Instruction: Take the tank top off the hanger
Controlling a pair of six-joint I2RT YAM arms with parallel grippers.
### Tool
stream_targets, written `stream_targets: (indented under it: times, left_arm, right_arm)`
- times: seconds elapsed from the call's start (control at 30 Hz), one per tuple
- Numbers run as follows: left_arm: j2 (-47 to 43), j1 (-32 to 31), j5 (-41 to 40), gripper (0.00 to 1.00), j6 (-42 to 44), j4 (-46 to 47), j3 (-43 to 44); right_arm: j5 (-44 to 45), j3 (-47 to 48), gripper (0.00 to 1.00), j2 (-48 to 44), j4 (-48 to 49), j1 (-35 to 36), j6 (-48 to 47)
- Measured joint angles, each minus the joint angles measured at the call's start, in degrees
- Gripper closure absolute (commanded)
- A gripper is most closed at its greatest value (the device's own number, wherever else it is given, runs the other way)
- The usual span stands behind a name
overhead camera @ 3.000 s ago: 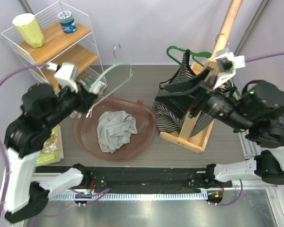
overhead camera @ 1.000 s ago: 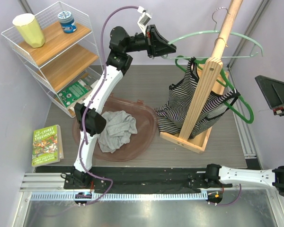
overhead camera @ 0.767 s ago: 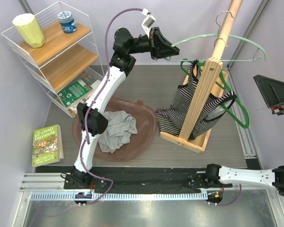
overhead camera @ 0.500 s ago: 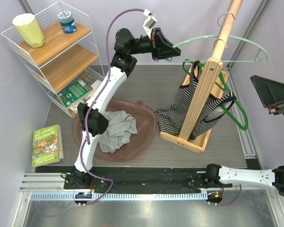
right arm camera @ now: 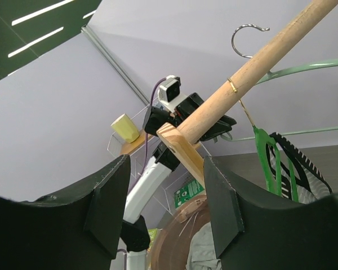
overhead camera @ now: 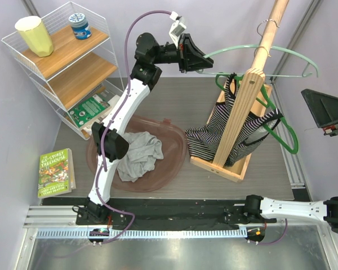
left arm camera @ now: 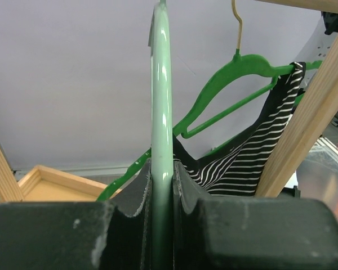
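Next, my left gripper needs to lower to seat the pale green hanger's hook on the slanted wooden rod and release the arm, as the hook arches clear above.
The black-and-white striped tank top (overhead camera: 214, 135) (left arm camera: 253, 163) hangs on a dark green hanger (overhead camera: 284, 132) (left arm camera: 242, 62) (right arm camera: 265, 152), which hooks over the slanted wooden rod (overhead camera: 253, 73) (right arm camera: 253, 67). My left gripper (overhead camera: 200, 59) (left arm camera: 162, 169) is raised high left of the rod, shut on the arm of a bare pale green hanger (overhead camera: 259, 49) (left arm camera: 160, 84) (right arm camera: 304, 68) whose hook sits at the rod. My right gripper (overhead camera: 321, 109) (right arm camera: 166, 169) is lifted at the far right, open and empty, apart from the tank top.
The rod stands in a wooden tray (overhead camera: 219, 166). A brown basin (overhead camera: 169, 169) holds a grey garment (overhead camera: 138, 154). A wire shelf (overhead camera: 22, 53) at the back left carries a yellow cup (overhead camera: 34, 35), a jar (overhead camera: 79, 25) and a green book (overhead camera: 93, 107). Another book (overhead camera: 54, 171) lies front left.
My left arm has carried the pale green hanger from beside the shelf up to the rod. My right arm has left the tank top and risen to the right. The striped top swung slightly.
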Motion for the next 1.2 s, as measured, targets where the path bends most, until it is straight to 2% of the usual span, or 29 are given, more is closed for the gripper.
stream_targets:
  times: [0.7, 0.8, 0.93, 1.03, 1.07, 1.2]
  left_arm:
    - [1.7, 0.81, 0.59, 1.0, 1.22, 1.14, 4.17]
    - [2.08, 0.28, 0.87, 1.0, 1.27, 1.07, 4.24]
    - [2.32, 0.13, 1.14, 1.0, 1.27, 0.87, 4.13]
    - [2.32, 0.13, 1.14, 1.0, 1.27, 0.85, 4.11]
    - [2.27, 0.11, 1.14, 1.0, 1.27, 0.83, 4.04]
    - [2.1, 0.11, 1.14, 1.0, 1.25, 0.76, 3.8]
  right_arm:
    - [0.55, -0.83, 0.38, 2.27, 0.26, 0.0, -2.14]
    - [2.27, -1.33, 0.38, 2.29, 0.28, 0.0, -2.89]
    - [10.69, -1.51, 0.4, 3.34, 1.01, -0.07, -6.75]
    - [20.5, -2.49, 0.43, 5.73, 6.21, -0.15, -16.48]
    - [23.3, -3.23, 0.44, 6.93, 10.01, -0.22, -22.27]
    - [29.35, -9.03, 0.46, 11.85, 31.89, -0.26, -49.05]
